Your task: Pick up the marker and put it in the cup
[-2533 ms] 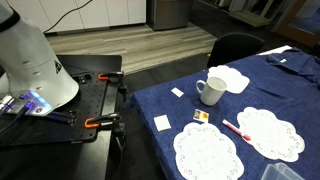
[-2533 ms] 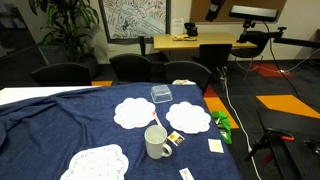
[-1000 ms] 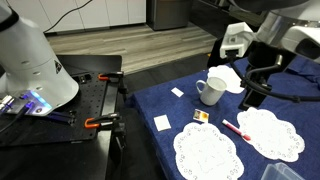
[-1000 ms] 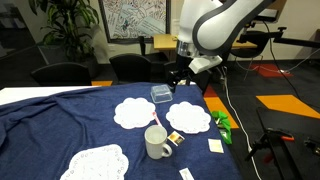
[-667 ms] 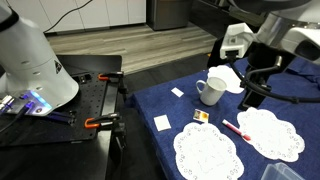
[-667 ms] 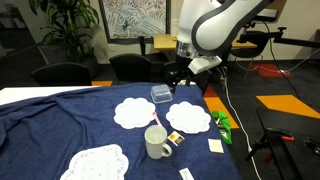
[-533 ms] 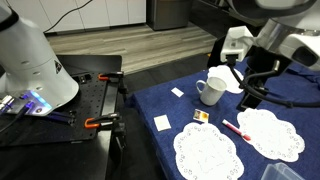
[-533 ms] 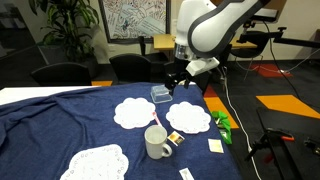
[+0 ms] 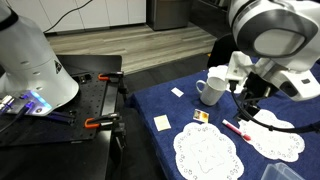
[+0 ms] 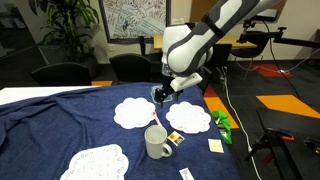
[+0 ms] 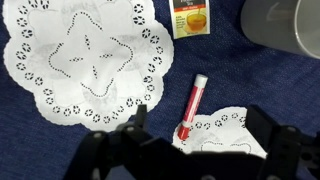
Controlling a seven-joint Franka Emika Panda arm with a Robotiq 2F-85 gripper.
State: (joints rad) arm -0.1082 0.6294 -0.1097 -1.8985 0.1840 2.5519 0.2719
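Note:
Next, the gripper moves outward and down onto the marker's red middle [image 9: 237, 129] and closes across it, since the red-pink marker still lies on the table below, further outward than the gripper's open fingers.
The red-pink marker [image 11: 192, 105] lies on the blue cloth, its lower tip touching a doily's edge; it also shows in an exterior view [image 9: 235, 129]. My gripper [image 11: 200, 116] is open and empty, hovering above the table, with the marker lying lower and further outward than its fingers. It shows in both exterior views [image 9: 245, 106] [image 10: 160, 98]. The white mug stands upright a little way from the marker [image 9: 211, 90] [image 10: 156, 142], and part of it shows at the top right of the wrist view [image 11: 285, 25].
White lace doilies [image 11: 85, 60] [image 9: 207, 153] lie around the marker. A small yellow-orange card [image 11: 190, 18] lies near the mug. A clear plastic container sits behind the mug. A green object [image 10: 221, 122] lies near the table's edge.
The arm has come into the scene and moved down from the far side of the table to hover near the marker. Mug and marker have not moved.

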